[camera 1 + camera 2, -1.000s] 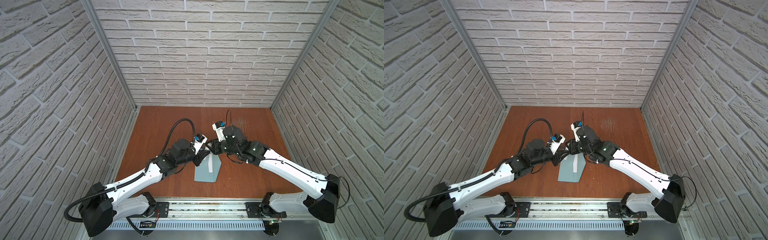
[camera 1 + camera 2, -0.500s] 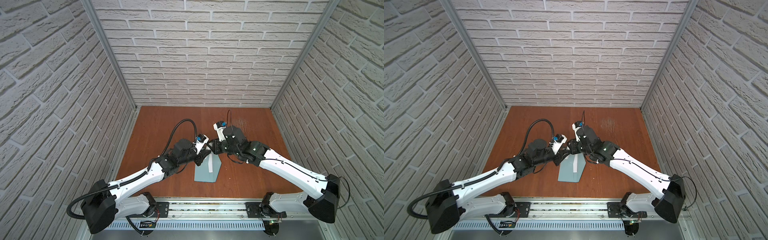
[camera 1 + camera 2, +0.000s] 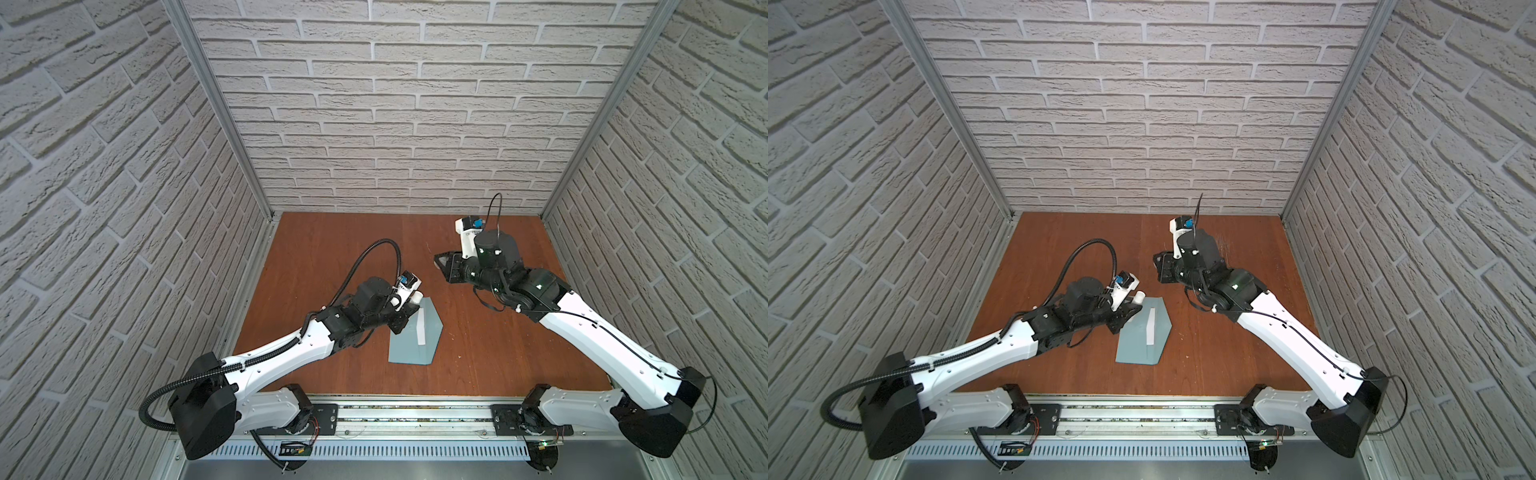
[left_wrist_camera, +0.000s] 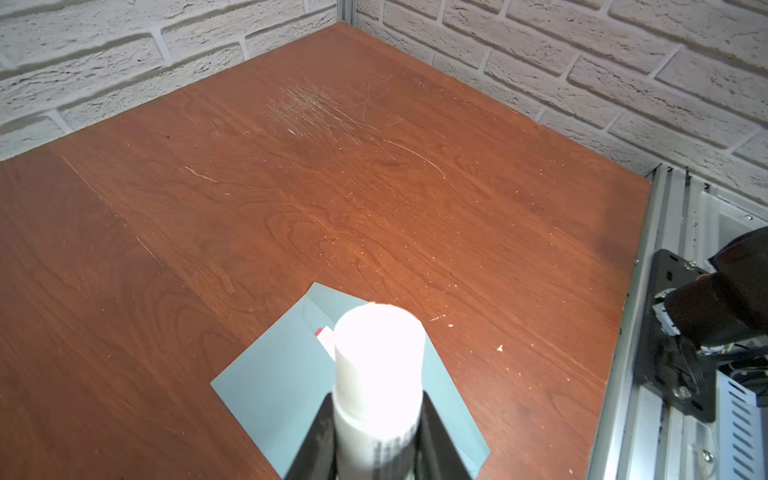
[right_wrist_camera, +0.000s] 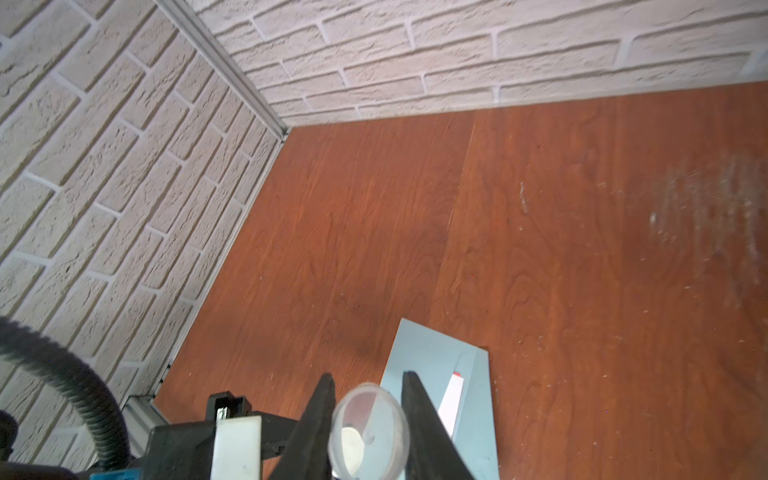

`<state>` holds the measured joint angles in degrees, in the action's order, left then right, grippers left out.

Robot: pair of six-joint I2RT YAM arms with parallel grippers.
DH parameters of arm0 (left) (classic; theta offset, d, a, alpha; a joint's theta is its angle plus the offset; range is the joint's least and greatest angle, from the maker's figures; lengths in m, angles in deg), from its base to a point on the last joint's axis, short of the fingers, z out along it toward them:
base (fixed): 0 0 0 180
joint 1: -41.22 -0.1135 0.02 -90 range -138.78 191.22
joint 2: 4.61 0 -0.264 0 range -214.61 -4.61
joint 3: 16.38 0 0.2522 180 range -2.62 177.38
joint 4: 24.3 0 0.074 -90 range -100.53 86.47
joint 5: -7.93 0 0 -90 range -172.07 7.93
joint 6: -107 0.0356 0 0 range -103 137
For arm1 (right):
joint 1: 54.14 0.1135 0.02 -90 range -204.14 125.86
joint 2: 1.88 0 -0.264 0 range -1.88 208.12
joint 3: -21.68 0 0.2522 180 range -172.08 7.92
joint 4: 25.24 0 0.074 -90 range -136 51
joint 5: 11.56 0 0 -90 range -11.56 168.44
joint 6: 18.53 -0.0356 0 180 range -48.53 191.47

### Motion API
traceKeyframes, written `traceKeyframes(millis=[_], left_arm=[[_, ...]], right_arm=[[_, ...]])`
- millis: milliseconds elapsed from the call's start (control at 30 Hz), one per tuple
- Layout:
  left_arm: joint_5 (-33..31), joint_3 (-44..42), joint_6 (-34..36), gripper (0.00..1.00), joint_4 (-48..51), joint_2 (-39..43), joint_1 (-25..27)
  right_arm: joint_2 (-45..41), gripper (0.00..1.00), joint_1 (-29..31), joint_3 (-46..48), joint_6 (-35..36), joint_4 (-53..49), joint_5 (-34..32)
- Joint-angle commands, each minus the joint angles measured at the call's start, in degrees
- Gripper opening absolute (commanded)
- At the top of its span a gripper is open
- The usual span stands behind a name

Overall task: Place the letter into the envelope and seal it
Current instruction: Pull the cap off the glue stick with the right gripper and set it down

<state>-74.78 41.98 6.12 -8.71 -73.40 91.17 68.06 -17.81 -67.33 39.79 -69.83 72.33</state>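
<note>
I will lower my right gripper, tilting it downward, and let go of the cap on the tabletop beside the envelope. The tabletop is clear there, short of the pale scratches.
The blue-grey envelope [image 3: 409,349] [image 3: 1138,345] lies flat on the brown table. Only a narrow white strip of the letter [image 3: 421,330] [image 3: 1150,328] shows at its opening; the rest is hidden inside. My left gripper [image 3: 409,308] [image 4: 376,424] is over the envelope's far left corner, shut on a white cylindrical stick [image 4: 378,365] [image 3: 1139,296]. My right gripper [image 3: 442,264] [image 5: 369,386] hangs farther back and to the right, apart from the envelope [image 5: 428,353], shut on a small clear round cap [image 5: 368,432]. The letter [image 5: 453,399] has a red end.
Brick walls close the table on three sides. A metal rail [image 3: 415,415] with both arm bases runs along the front edge. A patch of pale scratches [image 4: 307,108] marks the wood at the back right. Small white crumbs [image 4: 498,348] lie beside the envelope.
My right gripper has pulled back and to the right, away from the left gripper it was meeting over the envelope, carrying the clear cap. The left gripper keeps the stick near the envelope.
</note>
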Motion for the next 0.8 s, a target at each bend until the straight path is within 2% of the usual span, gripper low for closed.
traceKeyframes(millis=[0, 167, 400, 567, 767], left_arm=[[-0.57, -0.72, 0.82, 0.0, -2.65, 1.76, 0.36], [2.1, -2.17, 0.81, 0.0, -6.8, 5.17, 0.32], [5.18, -3.6, -1.42, 0.0, -11.32, 6.97, 0.38], [6.68, -5.54, -4.32, 0.0, -16.35, 5.89, 0.35], [7.02, -5.94, -3.99, 0.0, -18.51, 4.14, 0.33]], right_arm=[[-1.96, 0.06, -2.27, -0.17, 3.24, -1.85, -4.79], [-0.07, 0.06, -6.78, 5.57, 5.94, -1.15, -10.1], [7.76, 0.07, -9.29, 14.29, 5.31, 8.95, -14.54], [14.64, 0.09, -10.28, 16.96, 3.76, 15.33, -16.84], [22.68, 0.09, -11.63, 17.5, 1.75, 19.8, -17.03]])
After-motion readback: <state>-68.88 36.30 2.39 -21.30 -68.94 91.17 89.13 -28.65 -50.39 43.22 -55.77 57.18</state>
